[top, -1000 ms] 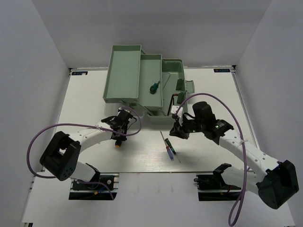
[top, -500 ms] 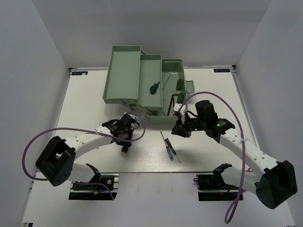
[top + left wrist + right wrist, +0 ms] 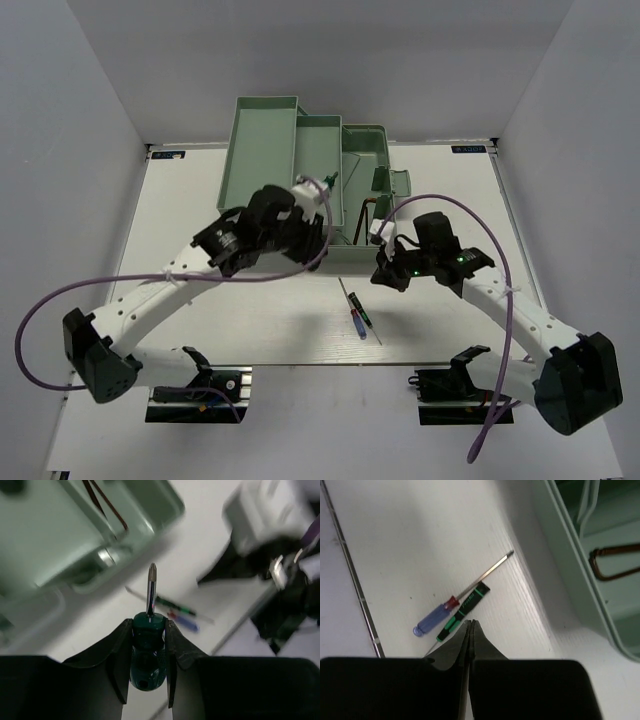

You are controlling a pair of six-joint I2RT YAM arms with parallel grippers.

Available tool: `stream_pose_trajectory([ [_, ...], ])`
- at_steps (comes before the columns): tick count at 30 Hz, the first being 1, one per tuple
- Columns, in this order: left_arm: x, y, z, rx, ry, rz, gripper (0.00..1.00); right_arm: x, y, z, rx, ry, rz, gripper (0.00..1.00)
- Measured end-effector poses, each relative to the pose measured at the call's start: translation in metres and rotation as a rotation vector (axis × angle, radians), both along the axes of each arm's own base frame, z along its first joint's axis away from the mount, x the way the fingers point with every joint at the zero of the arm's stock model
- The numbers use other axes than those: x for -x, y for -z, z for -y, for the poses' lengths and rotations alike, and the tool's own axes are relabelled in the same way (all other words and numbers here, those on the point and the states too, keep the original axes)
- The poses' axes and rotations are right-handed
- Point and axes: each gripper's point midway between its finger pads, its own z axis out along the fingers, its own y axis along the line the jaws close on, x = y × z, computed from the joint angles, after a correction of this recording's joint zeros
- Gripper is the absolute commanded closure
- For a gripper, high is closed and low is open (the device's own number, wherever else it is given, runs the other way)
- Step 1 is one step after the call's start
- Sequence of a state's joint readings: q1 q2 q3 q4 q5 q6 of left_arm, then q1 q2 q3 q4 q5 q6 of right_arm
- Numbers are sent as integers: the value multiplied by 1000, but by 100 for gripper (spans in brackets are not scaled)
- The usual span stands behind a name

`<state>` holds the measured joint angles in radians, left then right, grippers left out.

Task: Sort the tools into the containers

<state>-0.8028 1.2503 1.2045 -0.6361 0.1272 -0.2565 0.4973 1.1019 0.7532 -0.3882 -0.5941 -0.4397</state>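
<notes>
Another green-handled screwdriver lies in the toolbox's middle tray (image 3: 318, 158) (image 3: 45, 527), so my left gripper should move outward over the toolbox's front edge and down inside to release the screwdriver.
My left gripper (image 3: 149, 625) is shut on a stubby green-handled screwdriver (image 3: 148, 647), tip pointing away, held high above the table. In the top view the left gripper (image 3: 305, 235) hangs by the front edge of the sage-green toolbox (image 3: 262, 105). A second green-handled screwdriver (image 3: 328, 181) lies in the middle tray. Dark hex keys (image 3: 612, 565) lie in the lower compartment. My right gripper (image 3: 471, 622) is shut and empty just above the blue-handled precision screwdriver (image 3: 434, 619) and the black-and-green one (image 3: 465, 606), which lie side by side on the table (image 3: 360, 318).
The toolbox trays stand fanned open at the back centre, with a sage-green lid part (image 3: 395, 183) at the right. White walls close in the table on three sides. The right arm's purple cable (image 3: 480, 225) loops over the table.
My left arm has risen from the table with the green-handled screwdriver and swung back and right toward the toolbox. My right gripper has shifted slightly right.
</notes>
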Motion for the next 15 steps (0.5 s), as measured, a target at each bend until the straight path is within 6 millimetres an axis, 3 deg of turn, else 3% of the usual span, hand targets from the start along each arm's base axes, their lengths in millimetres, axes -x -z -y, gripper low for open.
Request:
stream_pose_trajectory([
  [3,-46,-43,16,26,-76,117,100,0,16,8,58,38,-59,96],
  [4,-64,-52,19,25,-117,152,100,2,21,11,75,46,-82,87],
  [5,-79,-58,20,13,-154,176,100,5,27,14,99,54,-117,70],
  [7,-115,-67,25,-9,-237,223,100,8,37,19,139,63,-172,62],
  [9,-145,-63,25,-45,-301,244,100,11,46,22,169,65,-211,55],
  [11,-171,-49,23,-96,-349,245,100,15,53,24,194,70,-249,54],
  [12,-182,-39,23,-127,-366,238,100,16,57,26,205,71,-262,48],
  [13,-192,-31,22,-153,-378,231,96,17,59,26,213,74,-278,48],
  [15,-212,-11,21,-205,-403,217,75,19,65,28,236,80,-306,47],
])
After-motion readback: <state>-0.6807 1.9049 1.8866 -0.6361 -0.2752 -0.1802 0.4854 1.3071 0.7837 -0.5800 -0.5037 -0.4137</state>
